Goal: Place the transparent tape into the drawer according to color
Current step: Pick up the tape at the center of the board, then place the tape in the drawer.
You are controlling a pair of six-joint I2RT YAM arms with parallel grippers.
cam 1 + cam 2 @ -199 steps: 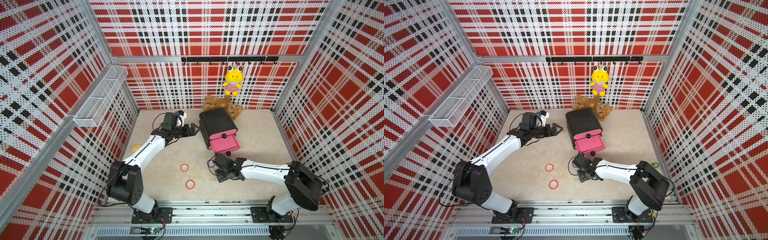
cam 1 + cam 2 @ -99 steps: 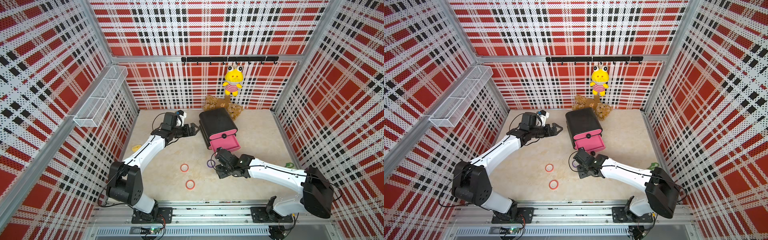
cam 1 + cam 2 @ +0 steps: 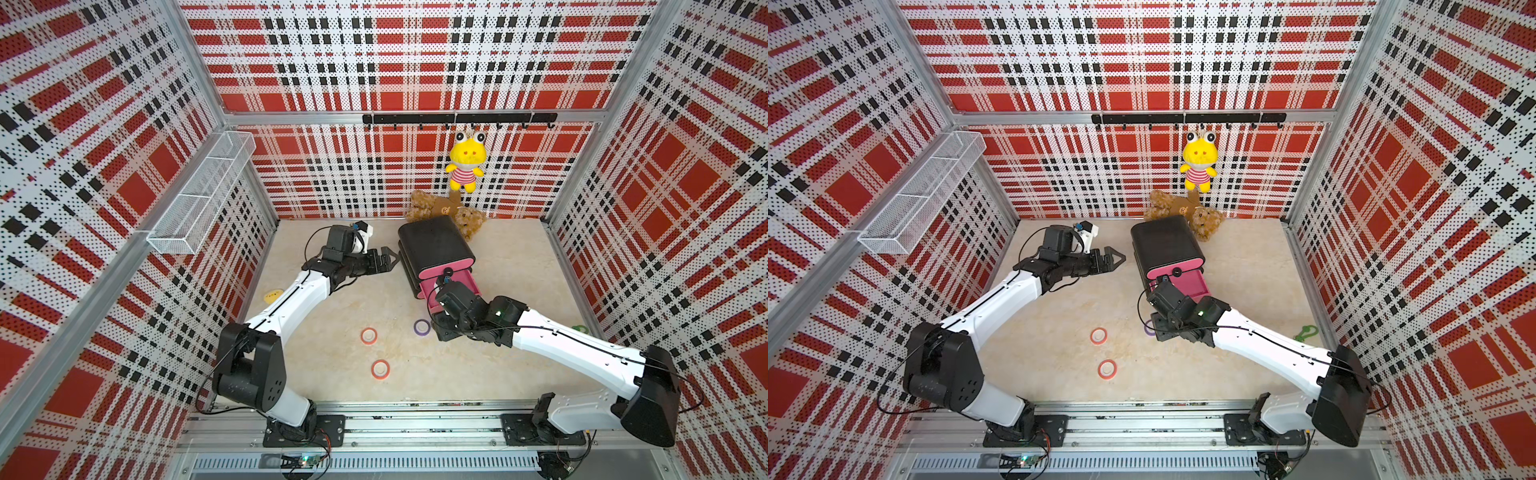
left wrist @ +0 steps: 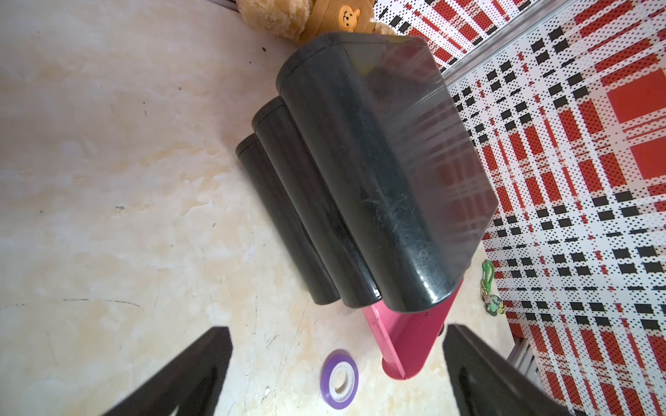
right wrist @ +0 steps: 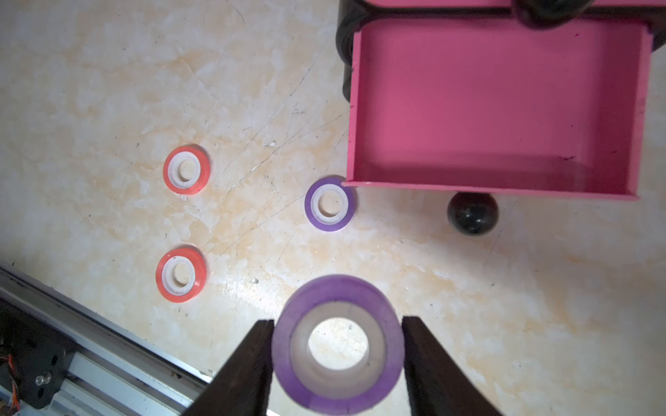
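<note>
The robot's right gripper should move outward past the front edge of the pulled-out pink drawer, over the drawer's bare bottom, and release the purple tape, because that drawer is empty.
The black cabinet (image 3: pixel 436 245) stands at the back middle. One pink drawer (image 5: pixel 497 104), below the shut top one, is pulled out and empty, with its black knob (image 5: pixel 472 214) in front. My right gripper (image 5: pixel 337 324) is shut on a purple transparent tape (image 5: pixel 337 345), held above the floor just in front of that drawer. A second purple tape (image 3: pixel 421 327) lies by the drawer's front corner. Two red tapes (image 3: pixel 368 335) (image 3: pixel 380 369) lie further left. My left gripper (image 3: pixel 390 262) hangs open and empty beside the cabinet's left side.
A yellow flat toy (image 3: pixel 273 295) lies by the left wall and a green keyring (image 3: pixel 1306 332) by the right wall. A brown plush bear (image 3: pixel 440 210) lies behind the cabinet under a hanging yellow plush (image 3: pixel 465 162). A wire basket (image 3: pixel 203 191) hangs on the left wall.
My right arm has lifted the purple tape almost straight up. The left arm has not moved.
</note>
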